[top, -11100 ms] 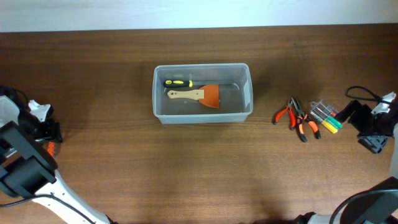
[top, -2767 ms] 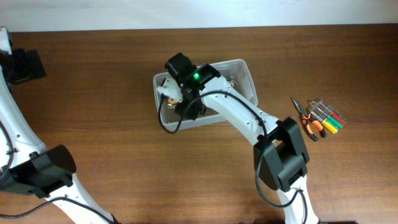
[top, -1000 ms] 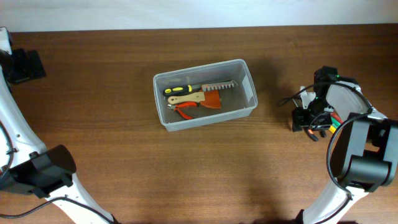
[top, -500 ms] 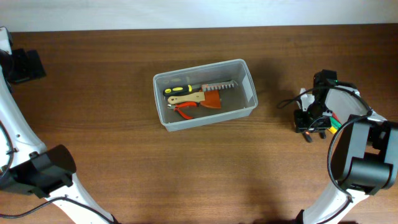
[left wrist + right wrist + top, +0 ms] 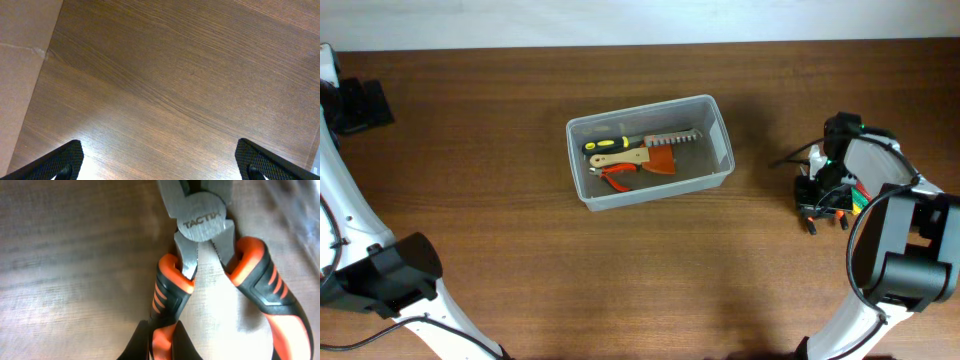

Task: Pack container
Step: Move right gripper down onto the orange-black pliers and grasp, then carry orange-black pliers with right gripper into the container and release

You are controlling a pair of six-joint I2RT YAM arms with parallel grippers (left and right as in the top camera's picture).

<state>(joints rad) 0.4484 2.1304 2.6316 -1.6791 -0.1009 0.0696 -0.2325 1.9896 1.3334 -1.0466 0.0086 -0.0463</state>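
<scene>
I will lift the orange pliers with my right gripper, carry them to its left in the overhead view, lower them and release them, because the container bottom is bare there by the red pliers.
The container (image 5: 722, 132), a clear shallow tub, stands at the table's middle and holds a yellow-and-black handled saw (image 5: 640, 138), a wooden-handled scraper (image 5: 638, 156) and small red pliers (image 5: 617, 178). Far to its right, orange-and-black pliers (image 5: 210, 255) are held just off the table with their handles spread. My right gripper (image 5: 161, 342) is shut on the left handle of these pliers (image 5: 832, 207). In the left wrist view, my left gripper (image 5: 160, 161) is open over bare wood with nothing between its fingers; that arm reaches to the far left corner (image 5: 355, 104).
A small clear case of coloured bits (image 5: 856, 199) lies right beside the orange pliers, partly under my right arm. The table's back edge meets a pale wall (image 5: 640, 20). A light brown surface (image 5: 22, 60) borders the table on the left of the left wrist view.
My right gripper has closed from open onto the pliers' left handle and has moved down and to the left. The left arm has risen toward the far left corner, and the container has turned slightly.
</scene>
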